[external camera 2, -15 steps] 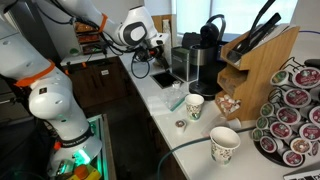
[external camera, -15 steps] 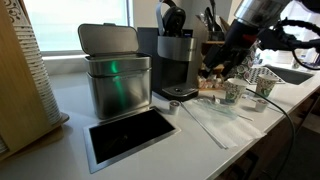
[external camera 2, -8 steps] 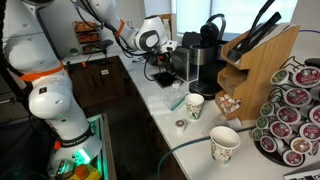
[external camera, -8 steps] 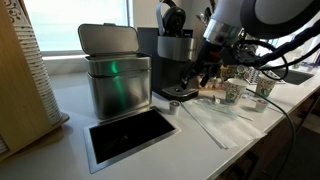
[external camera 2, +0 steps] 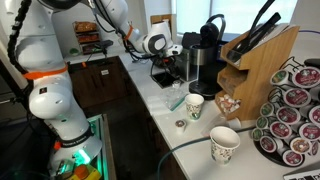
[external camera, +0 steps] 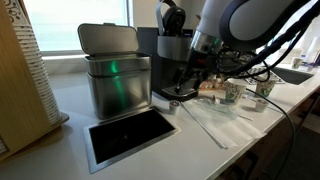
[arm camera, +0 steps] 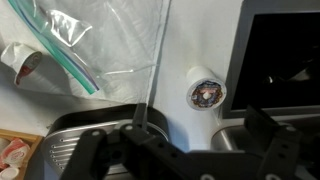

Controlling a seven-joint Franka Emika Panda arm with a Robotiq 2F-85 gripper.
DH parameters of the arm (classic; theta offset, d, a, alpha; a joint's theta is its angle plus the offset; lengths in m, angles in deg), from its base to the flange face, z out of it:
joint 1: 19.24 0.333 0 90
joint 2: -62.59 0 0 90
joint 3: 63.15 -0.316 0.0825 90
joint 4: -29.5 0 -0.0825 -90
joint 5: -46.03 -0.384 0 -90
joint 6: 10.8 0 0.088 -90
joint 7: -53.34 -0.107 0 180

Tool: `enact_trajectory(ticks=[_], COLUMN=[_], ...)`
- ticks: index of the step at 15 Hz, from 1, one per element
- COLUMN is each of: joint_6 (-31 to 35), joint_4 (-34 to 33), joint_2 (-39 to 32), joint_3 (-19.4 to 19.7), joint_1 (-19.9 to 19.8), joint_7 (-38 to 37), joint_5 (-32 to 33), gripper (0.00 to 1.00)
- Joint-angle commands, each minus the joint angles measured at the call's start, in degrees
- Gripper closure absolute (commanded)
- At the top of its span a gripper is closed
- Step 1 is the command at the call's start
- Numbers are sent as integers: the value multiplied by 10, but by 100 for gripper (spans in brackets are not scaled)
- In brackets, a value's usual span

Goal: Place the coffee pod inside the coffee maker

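Observation:
I need to lower my gripper over the coffee pod point(external camera: 174, 105) point(arm camera: 207, 93) on the white counter next, so that its spread fingers come to either side of it, because the pod is still below them.
The coffee pod point(arm camera: 207, 93), a small round white capsule with a dark brown, donut-printed top, lies on the white counter between the drip tray point(arm camera: 70, 140) and a black inset panel point(arm camera: 285, 50). The dark coffee maker point(external camera: 176, 52) point(external camera 2: 206, 58) stands tall behind it, its rounded lid raised. My gripper point(arm camera: 180, 138) point(external camera: 184, 87) point(external camera 2: 163, 72) hangs low in front of the machine, just short of the pod. Its fingers are spread wide apart with nothing between them.
A brushed-steel bin point(external camera: 115, 80) with its lid up stands beside the machine. A clear plastic bag point(arm camera: 90, 45) point(external camera: 227, 112) lies on the counter. White patterned cups point(external camera 2: 194, 105) point(external camera 2: 224, 146), a wooden organizer point(external camera 2: 255, 65) and a pod rack point(external camera 2: 295, 115) stand further along.
The arm has swung from the cups toward the coffee maker and come down near the counter by the drip tray. The gripper has stayed open.

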Motion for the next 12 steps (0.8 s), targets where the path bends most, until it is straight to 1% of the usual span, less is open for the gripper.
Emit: enact_trajectory(ticks=[1, 3, 6, 10, 12], joint_6=[18, 19, 19, 56, 61], joint_4=[1, -3, -5, -12, -19], joint_2=[-27, -42, -56, -70, -78], joint_3=[12, 11, 12, 21, 30], joint_1=[10, 10, 19, 40, 53], joint_7=[9, 27, 31, 20, 10], joint_5=[6, -7, 0, 27, 45], gripper=[0, 0, 0, 0, 0])
